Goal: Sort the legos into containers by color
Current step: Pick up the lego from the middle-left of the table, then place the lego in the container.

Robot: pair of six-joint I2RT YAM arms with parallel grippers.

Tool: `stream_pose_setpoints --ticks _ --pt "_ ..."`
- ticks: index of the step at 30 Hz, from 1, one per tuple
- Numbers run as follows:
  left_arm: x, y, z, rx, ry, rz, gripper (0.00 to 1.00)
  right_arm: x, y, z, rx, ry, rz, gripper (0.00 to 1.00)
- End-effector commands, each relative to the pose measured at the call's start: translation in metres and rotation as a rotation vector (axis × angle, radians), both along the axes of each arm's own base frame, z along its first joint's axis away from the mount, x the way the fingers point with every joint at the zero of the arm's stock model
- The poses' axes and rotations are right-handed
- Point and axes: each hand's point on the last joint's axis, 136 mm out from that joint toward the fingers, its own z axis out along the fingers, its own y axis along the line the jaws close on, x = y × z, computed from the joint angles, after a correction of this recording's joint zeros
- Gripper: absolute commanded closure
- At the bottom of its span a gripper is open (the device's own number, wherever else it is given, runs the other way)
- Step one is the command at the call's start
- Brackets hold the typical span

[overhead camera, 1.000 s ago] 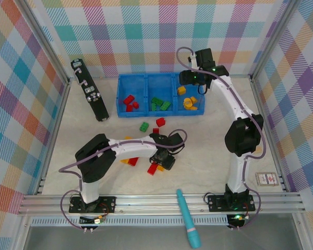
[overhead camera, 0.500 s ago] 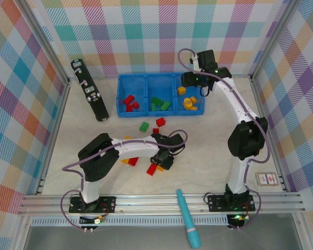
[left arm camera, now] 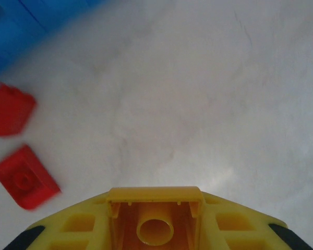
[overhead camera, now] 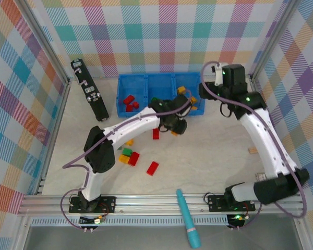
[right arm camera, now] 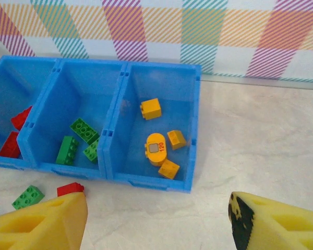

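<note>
Yellow-orange legos already lie in one section of the tray. The lego in my left gripper next goes outward past the tray's front side, over that section (overhead camera: 190,92), for release.
My left gripper (overhead camera: 175,130) is shut on a yellow-orange lego (left arm camera: 155,219), whose hollow underside faces the left wrist camera. It hangs above the table just in front of the blue tray (overhead camera: 120,113). Two red legos (left arm camera: 25,177) lie to its left in that view. My right gripper (right arm camera: 156,229) is open and empty, hovering off the tray's right front corner (right arm camera: 190,186). The tray's left compartment holds red legos (right arm camera: 15,136), the middle green legos (right arm camera: 75,138), the right yellow-orange legos (right arm camera: 159,141). Loose red legos (overhead camera: 153,167), a green one (overhead camera: 126,152) and yellow ones (overhead camera: 124,159) lie on the table.
A black bar (overhead camera: 89,89) leans at the back left. A teal tool (overhead camera: 188,217) lies across the front rail. A small tan block (overhead camera: 253,151) sits at the right. A green lego (right arm camera: 27,197) and a red lego (right arm camera: 69,188) lie before the tray.
My left arm rose from the loose pile near the front and carried the yellow-orange lego back toward the tray. My right arm swung away from the tray's right compartment to the right.
</note>
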Motion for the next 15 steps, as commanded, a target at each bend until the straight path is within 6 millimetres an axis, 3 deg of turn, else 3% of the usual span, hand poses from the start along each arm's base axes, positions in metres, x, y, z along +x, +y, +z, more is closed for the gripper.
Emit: stream_pose_setpoints --ticks 1,7,11,15 --pt "0.040 0.000 0.014 -0.035 -0.041 0.027 0.80 -0.014 -0.016 -0.010 -0.004 -0.007 -0.065 0.28" --pt "0.097 -0.031 0.045 -0.110 -0.175 0.028 0.80 -0.045 -0.021 -0.035 0.019 0.034 -0.058 0.28" --pt "0.132 -0.041 0.054 -0.172 -0.283 0.064 0.80 -0.064 0.009 -0.031 0.173 -0.003 0.092 0.27" --pt "0.166 -0.042 0.058 -0.226 -0.376 0.136 0.80 -0.071 0.030 -0.041 0.255 0.016 0.182 0.27"
